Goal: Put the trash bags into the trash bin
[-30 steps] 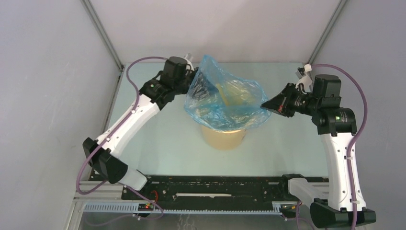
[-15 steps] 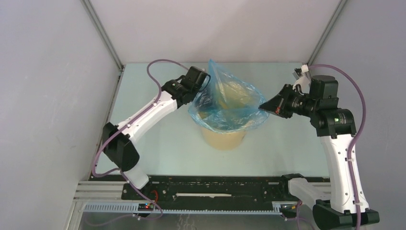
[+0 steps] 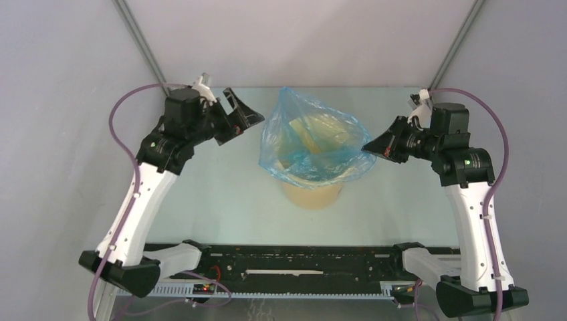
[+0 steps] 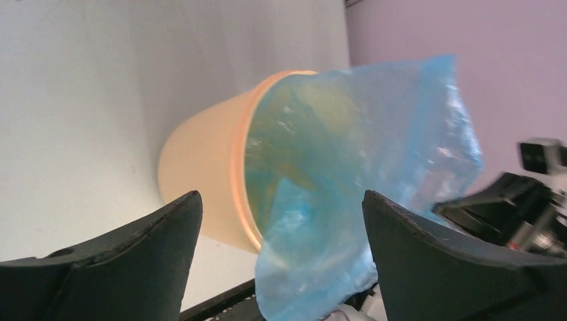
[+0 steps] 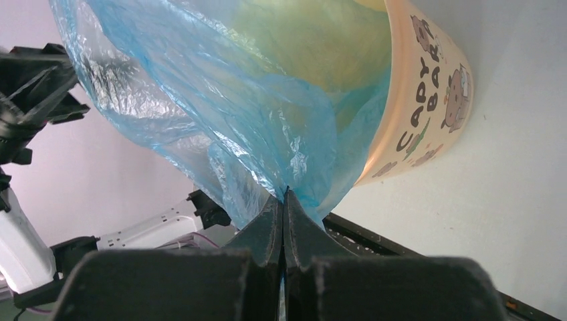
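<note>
My left gripper is open and should go toward the bin [image 3: 313, 194] and onto the fold of bag, because that fold is just to the gripper's right in the top view.
The light-blue translucent trash bag [image 3: 311, 144] sits with its mouth spread over the tan trash bin [image 3: 313, 194] in the middle of the table. Its bottom hangs inside the bin. My right gripper [image 3: 365, 147] is shut on the bag's right edge, above the rim. The right wrist view shows the film [image 5: 220, 100] pinched at the tips of the right gripper [image 5: 285, 194], beside the bin [image 5: 428, 87] with its printed lettering. My left gripper [image 3: 245, 127] stands open, left of the bag and clear of it. In the left wrist view the bag [image 4: 361, 167] and bin [image 4: 200, 160] lie beyond the open left gripper [image 4: 281, 197].
The pale green table [image 3: 220, 194] is enclosed by grey walls on the left, right and back. A black rail [image 3: 294, 267] carrying both arm bases runs along the near edge. Metal frame posts [image 3: 144, 47] rise at the back corners.
My left gripper let go of the bag's left edge, opened wide and drew back to the left. The bag's left side settled lower over the bin. The right gripper kept its hold.
</note>
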